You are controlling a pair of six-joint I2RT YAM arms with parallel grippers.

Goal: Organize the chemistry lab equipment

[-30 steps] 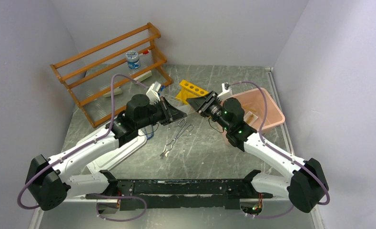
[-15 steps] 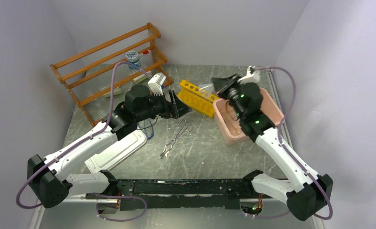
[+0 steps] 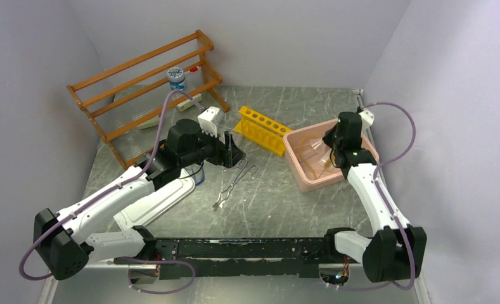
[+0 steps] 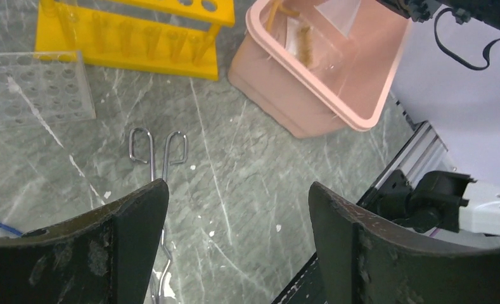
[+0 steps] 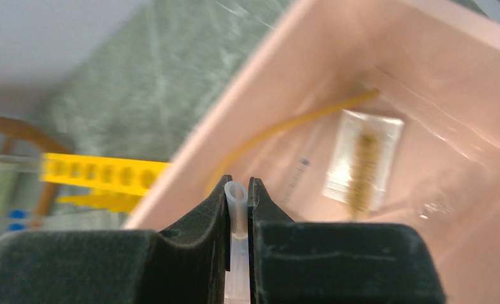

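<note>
The robot's right gripper will next go deeper down into the pink bin [image 3: 305,182], toward the bin's bottom beside the clear packet, to let go of the funnel, which is still hanging above the bottom.
My right gripper [image 5: 237,187] is shut on a clear funnel whose open stem end sticks up between the pads. It hangs over the pink bin [image 3: 305,182]. In the bin [image 5: 462,69] lie a tan rubber hose [image 5: 285,126] and a clear packet [image 5: 364,158] holding a brown brush. My left gripper [image 4: 237,190] is open and empty above the grey table. Metal tweezers [image 4: 158,147] lie just past its left finger [image 4: 127,240]. In the top view the tweezers [image 3: 234,180] sit right of the left gripper [image 3: 234,152]; the right gripper [image 3: 327,151] points into the bin.
A yellow tube rack [image 3: 263,130] stands left of the bin. A clear well plate [image 4: 35,88] lies near it. The wooden shelf rack [image 3: 146,95] with a blue-lidded jar [image 3: 177,77] fills the back left. A white tray [image 3: 152,202] and a blue cord loop [image 3: 199,177] lie by the left arm.
Both grippers met at the table's middle a second ago. The left one opened and drew back a little. The right arm swung right to the pink bin with the clear funnel.
</note>
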